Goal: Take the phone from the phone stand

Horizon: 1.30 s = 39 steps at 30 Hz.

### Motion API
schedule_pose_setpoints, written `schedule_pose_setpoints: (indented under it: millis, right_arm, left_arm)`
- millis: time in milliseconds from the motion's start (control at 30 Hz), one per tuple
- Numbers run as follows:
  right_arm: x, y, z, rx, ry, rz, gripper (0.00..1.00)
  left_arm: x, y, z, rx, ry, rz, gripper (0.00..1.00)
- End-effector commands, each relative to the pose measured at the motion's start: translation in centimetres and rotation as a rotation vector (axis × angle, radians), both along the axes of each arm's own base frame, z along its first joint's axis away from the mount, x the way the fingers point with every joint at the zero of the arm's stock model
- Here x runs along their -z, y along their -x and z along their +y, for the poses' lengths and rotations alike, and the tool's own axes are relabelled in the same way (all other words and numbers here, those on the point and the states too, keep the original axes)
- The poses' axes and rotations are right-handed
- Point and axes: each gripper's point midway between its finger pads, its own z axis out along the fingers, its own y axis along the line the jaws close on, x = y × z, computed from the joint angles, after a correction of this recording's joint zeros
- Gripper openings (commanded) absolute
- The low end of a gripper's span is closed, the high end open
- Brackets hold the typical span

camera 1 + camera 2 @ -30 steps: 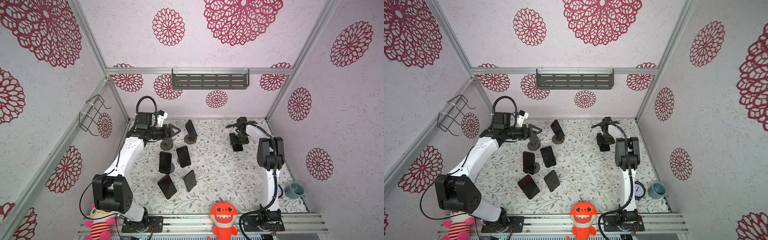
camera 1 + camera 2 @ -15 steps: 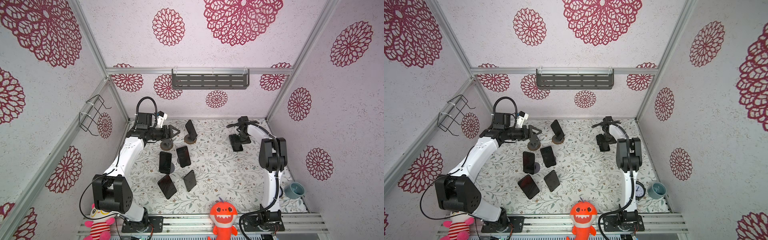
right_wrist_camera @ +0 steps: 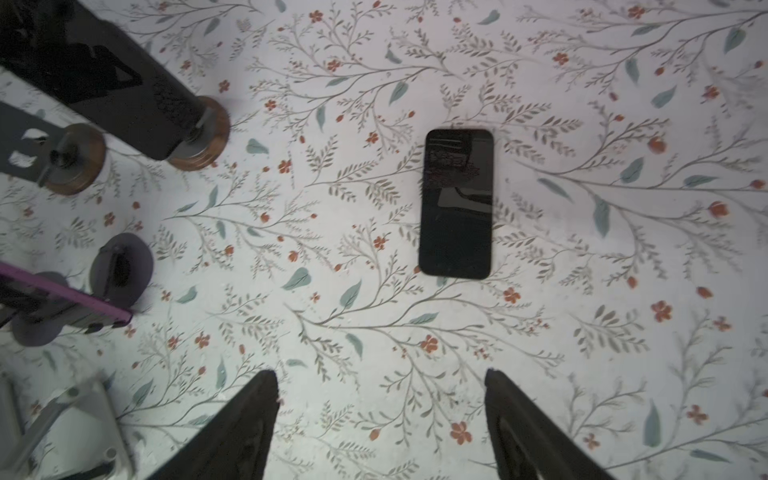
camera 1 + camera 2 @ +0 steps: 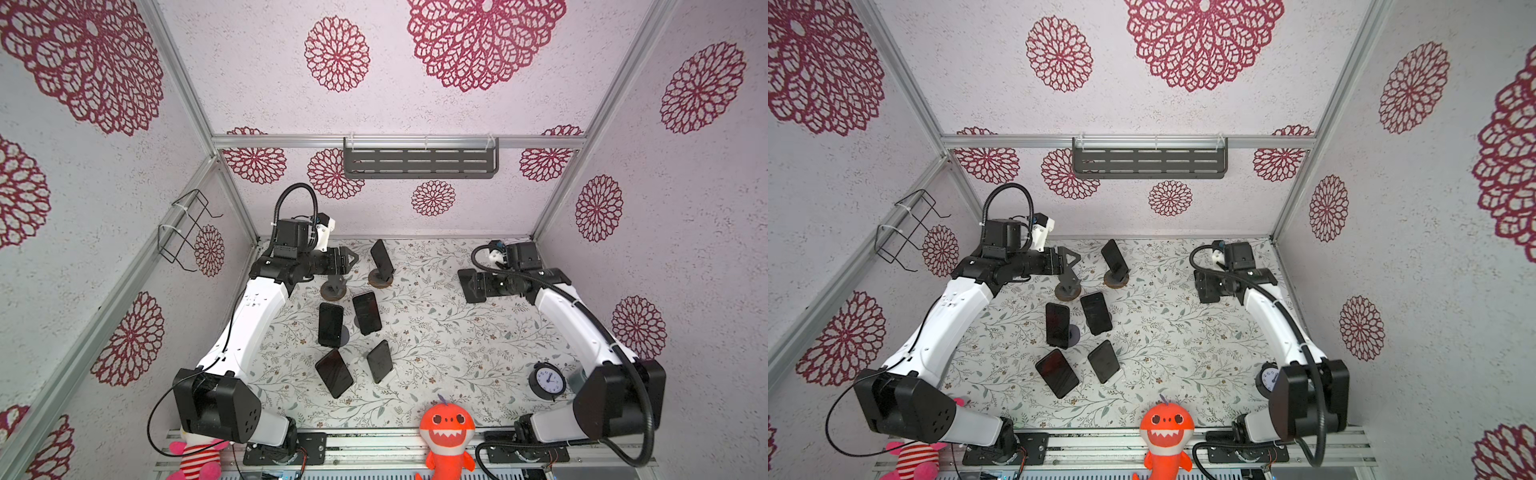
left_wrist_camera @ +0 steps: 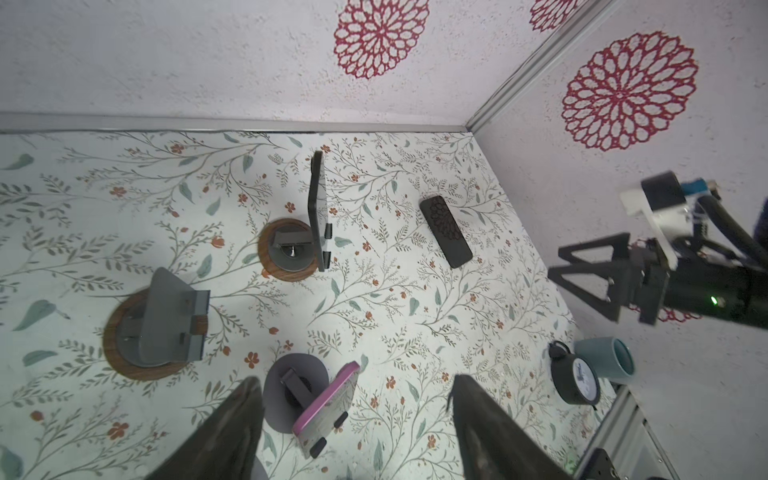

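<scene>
The rearmost phone stands outward of my gripper on its wooden-based stand. Next, my left gripper moves outward and closes on the rearmost phone's upper near corner.
Several dark phones lean on stands left of the table's middle. The rearmost phone [image 4: 381, 257] [image 5: 316, 208] stands upright on a wooden-based phone stand [image 4: 380, 281] [image 5: 286, 249]. Beside it is an empty stand [image 4: 333, 291] [image 5: 162, 328]. My left gripper [image 4: 351, 258] [image 5: 355, 379] hangs open near the empty stand, with nothing between its fingers. A pink-cased phone [image 5: 328, 409] on a grey stand lies below the left gripper. Another phone [image 4: 471, 286] [image 3: 456, 203] lies flat at the back right. My right gripper [image 3: 380, 374] is open just off that flat phone.
A black alarm clock [image 4: 546, 380] and a teal mug [image 5: 606, 361] stand by the right arm's base. An orange shark plush [image 4: 446, 428] and a pink doll [image 4: 195, 457] sit at the front edge. A grey shelf [image 4: 419, 162] hangs on the back wall and a wire rack [image 4: 187, 228] on the left wall.
The right arm's elbow has dropped toward the front right, uncovering the clock. Its gripper has risen above the flat phone. The left arm has barely moved.
</scene>
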Motion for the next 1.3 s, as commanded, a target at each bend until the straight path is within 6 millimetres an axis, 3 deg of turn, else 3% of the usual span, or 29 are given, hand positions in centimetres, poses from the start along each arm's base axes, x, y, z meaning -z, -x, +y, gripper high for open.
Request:
schedule_pose_setpoints:
  millis: [0,133,267,400,433,533,767,900,1133,1267]
  right_arm:
    - [-0.4,2.1,1.5,-0.003,-0.071,-0.029,0.77]
    - [0.1,5.2,1.6,0.006,-0.097,-0.039,0.76]
    - [1.6,8.3,0.4,0.03,-0.074,-0.002,0.75]
    - [2.8,9.9,0.5,0.035,-0.106,0.041,0.72]
    - [3.0,10.2,0.6,0.034,-0.12,0.05,0.71]
    - [3.0,10.7,0.5,0.043,-0.134,0.042,0.7]
    - [2.6,11.2,0.0,0.057,-0.131,0.023,0.7]
    - [2.6,11.3,0.0,0.055,-0.133,0.03,0.7]
    - [2.4,11.5,0.1,0.047,-0.139,0.025,0.7]
    - [2.1,11.7,0.1,0.045,-0.143,0.022,0.7]
  left_arm:
    - [0.4,-2.6,0.2,-0.05,-0.087,-0.035,0.76]
    - [1.6,-5.5,-1.1,-0.055,-0.108,-0.026,0.76]
    - [3.8,-8.6,-3.1,-0.076,-0.134,0.002,0.74]
    - [5.6,-10.5,-5.5,-0.056,-0.17,0.016,0.74]
    - [7.6,-11.2,-5.9,-0.057,-0.192,0.05,0.74]
    - [9.0,-12.4,-6.5,-0.077,-0.214,0.07,0.73]
    - [11.4,-13.1,-7.4,-0.073,-0.212,0.106,0.6]
    - [11.7,-12.8,-7.7,-0.056,-0.221,0.11,0.49]
    - [12.3,-13.3,-7.8,-0.064,-0.229,0.106,0.39]
    - [12.1,-13.4,-7.8,-0.064,-0.225,0.1,0.27]
